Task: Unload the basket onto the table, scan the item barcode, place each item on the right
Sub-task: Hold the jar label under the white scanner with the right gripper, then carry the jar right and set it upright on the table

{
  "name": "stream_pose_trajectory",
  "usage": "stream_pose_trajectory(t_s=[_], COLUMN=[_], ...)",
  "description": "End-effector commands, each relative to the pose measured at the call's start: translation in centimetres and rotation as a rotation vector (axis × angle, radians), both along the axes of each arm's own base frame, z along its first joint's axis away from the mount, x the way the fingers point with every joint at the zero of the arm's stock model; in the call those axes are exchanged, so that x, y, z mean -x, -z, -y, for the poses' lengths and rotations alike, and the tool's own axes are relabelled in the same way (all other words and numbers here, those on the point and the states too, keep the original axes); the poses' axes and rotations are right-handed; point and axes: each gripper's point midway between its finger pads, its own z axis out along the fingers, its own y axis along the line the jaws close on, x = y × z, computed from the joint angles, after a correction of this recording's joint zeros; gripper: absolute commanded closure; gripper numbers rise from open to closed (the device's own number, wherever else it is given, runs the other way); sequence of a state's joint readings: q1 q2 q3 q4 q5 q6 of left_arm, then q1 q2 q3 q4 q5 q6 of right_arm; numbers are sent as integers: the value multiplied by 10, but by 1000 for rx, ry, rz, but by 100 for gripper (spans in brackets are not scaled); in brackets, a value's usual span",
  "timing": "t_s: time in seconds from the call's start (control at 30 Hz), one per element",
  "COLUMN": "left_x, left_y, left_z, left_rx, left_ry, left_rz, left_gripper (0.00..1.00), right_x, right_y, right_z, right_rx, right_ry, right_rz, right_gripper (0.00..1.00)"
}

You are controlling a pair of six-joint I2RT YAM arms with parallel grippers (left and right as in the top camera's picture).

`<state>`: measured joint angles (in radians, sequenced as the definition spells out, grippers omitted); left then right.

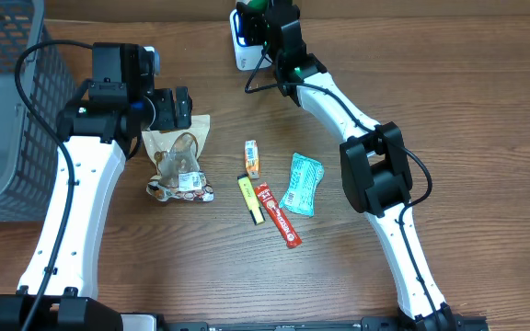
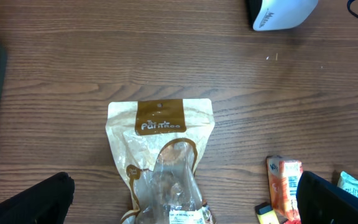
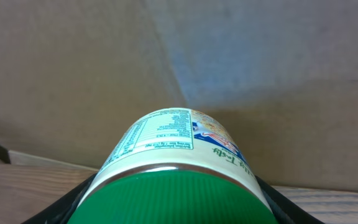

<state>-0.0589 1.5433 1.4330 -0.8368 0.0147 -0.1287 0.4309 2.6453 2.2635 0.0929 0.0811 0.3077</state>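
Note:
The robot's right gripper will swing back and toward the right in the overhead view, tilting down to release the cream canister (image 3: 173, 143), because the tabletop there is bare.
My right gripper (image 1: 265, 14) is at the far edge of the table, shut on a cream canister (image 3: 173, 143) with a green ribbed lid (image 3: 173, 199). Its black fingers (image 3: 64, 208) press both sides of the canister. A nutrition label faces up; no barcode shows. The white scanner (image 1: 243, 51) stands just below and left of that gripper, and its corner also shows in the left wrist view (image 2: 281, 12). My left gripper (image 1: 175, 108) hangs open above a brown and clear snack bag (image 2: 160, 155), with nothing between its fingers (image 2: 39, 199).
A grey mesh basket (image 1: 3, 119) stands at the left edge. An orange packet (image 1: 252, 158), a yellow item (image 1: 250, 199), a red bar (image 1: 279, 214) and a teal packet (image 1: 304, 183) lie mid-table. A cardboard wall (image 3: 260, 56) rises behind the canister.

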Motion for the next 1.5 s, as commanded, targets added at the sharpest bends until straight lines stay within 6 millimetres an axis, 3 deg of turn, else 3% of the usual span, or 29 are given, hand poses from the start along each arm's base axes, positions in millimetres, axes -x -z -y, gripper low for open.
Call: stream_pose_trajectory(t_s=[0.0, 0.17, 0.3, 0.43, 0.53, 0.63, 0.8, 0.97, 1.2, 1.47], left_x=[-2, -2, -2, -2, -2, -2, -2, -2, -2, -2], left_y=[0, 0, 0, 0, 0, 0, 0, 0, 0, 0], left_z=[1, 1, 1, 1, 1, 1, 1, 1, 1, 1], left_rx=[7, 7, 7, 7, 7, 7, 7, 7, 7, 7], left_ry=[-2, -2, -2, -2, -2, -2, -2, -2, -2, -2], left_rz=[1, 2, 2, 2, 2, 2, 2, 2, 2, 2], left_gripper=[0, 0, 0, 0, 0, 0, 0, 0, 0, 0], right_x=[7, 27, 51, 80, 102, 126, 178, 236, 276, 295], right_y=[-90, -164, -217, -240, -233, -203, -125, -66, -2, 69], right_z=[2, 13, 34, 69, 103, 143, 212, 263, 305, 324], right_rx=[-66, -84, -79, -34, 16, 81, 187, 241, 241, 224], right_ry=[-31, -27, -13, 19, 58, 111, 208, 281, 348, 383], right_rz=[124, 170, 160, 57, -73, -264, -670, -1016, -1265, -1357], right_gripper=[96, 96, 96, 96, 96, 96, 96, 96, 96, 95])
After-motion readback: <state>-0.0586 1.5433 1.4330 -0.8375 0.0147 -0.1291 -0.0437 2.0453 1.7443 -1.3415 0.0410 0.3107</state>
